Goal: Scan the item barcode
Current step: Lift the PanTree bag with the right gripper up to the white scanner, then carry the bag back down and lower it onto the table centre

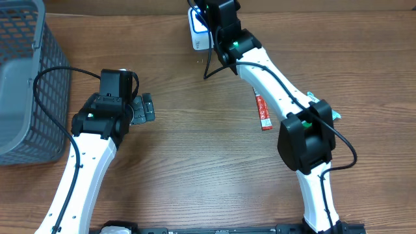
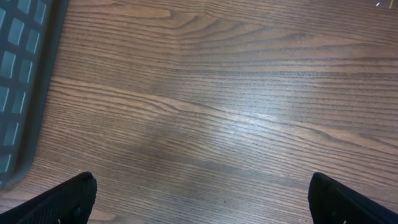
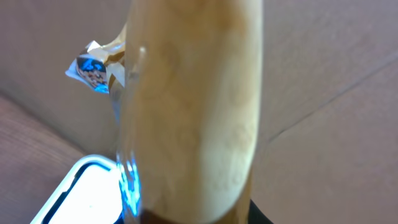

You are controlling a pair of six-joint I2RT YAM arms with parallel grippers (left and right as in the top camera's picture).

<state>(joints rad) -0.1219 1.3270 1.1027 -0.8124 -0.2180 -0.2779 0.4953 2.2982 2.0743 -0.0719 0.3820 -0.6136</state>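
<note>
The wood (image 1: 238, 112) beside the red packet is bare. My right gripper should carry the pack back over that wood, off the scanner (image 1: 197, 32), and let go of it.
The item (image 3: 193, 106) is a tan snack pack in clear wrapping with a crimped end at the upper left, and it fills the right wrist view. My right gripper (image 3: 196, 219) is shut on its lower end. It holds the pack over the white scanner (image 3: 78, 193), whose face glows with a blue rim. From overhead, the right gripper (image 1: 214, 13) hangs above that scanner (image 1: 197, 32) at the table's far edge and hides the pack. My left gripper (image 1: 144, 107) rests wide open over bare wood, far to the left. Nothing lies between its fingers (image 2: 68, 199).
A grey mesh basket (image 1: 19, 78) stands at the far left, and its edge (image 2: 18, 81) shows in the left wrist view. A red packet (image 1: 262, 112) lies on the table beside the right arm. A black cable (image 1: 209, 67) trails along the right arm.
</note>
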